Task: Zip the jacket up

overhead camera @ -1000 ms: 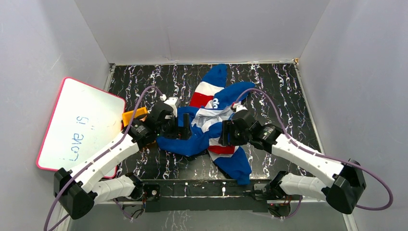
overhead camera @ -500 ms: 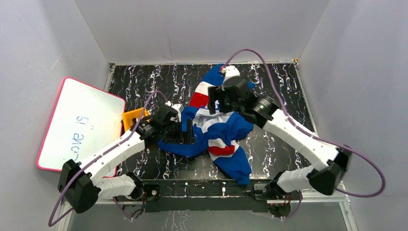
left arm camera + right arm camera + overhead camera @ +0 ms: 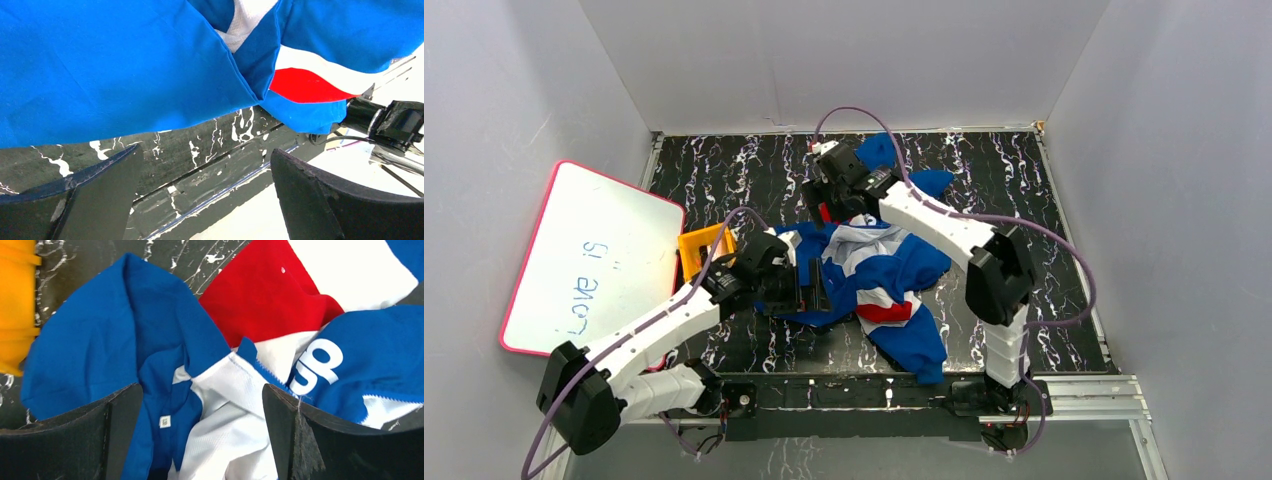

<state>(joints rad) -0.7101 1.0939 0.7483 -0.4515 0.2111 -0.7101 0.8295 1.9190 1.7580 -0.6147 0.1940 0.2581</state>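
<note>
The blue fold's edge runs between my open fingers beside the white lining (image 3: 235, 430), so my right gripper should lower onto that edge where it meets the red stripe.
The jacket (image 3: 886, 272) lies crumpled mid-table, royal blue with red and white stripes, white lining showing. My left gripper (image 3: 810, 288) is open and empty at its left hem; in the left wrist view (image 3: 207, 170) the blue fabric (image 3: 115, 65) hangs just beyond the fingertips, above the table's front edge. My right gripper (image 3: 821, 205) is open and empty above the jacket's far left part. In the right wrist view (image 3: 200, 415) white lining (image 3: 235, 430), a blue collar fold with a small tag, and white lettering (image 3: 317, 365) lie below the jaws. No zipper slider shows.
A pink-rimmed whiteboard (image 3: 589, 258) leans at the left wall. An orange bin (image 3: 703, 245) sits by the table's left edge, beside my left arm; it also shows in the right wrist view (image 3: 15, 305). Grey walls enclose the table. The right arm base shows in the left wrist view (image 3: 395, 122).
My right arm has swung from the jacket's right side up and over to its far left. My left gripper has shifted slightly right and nearer. The jacket has stayed where it was.
</note>
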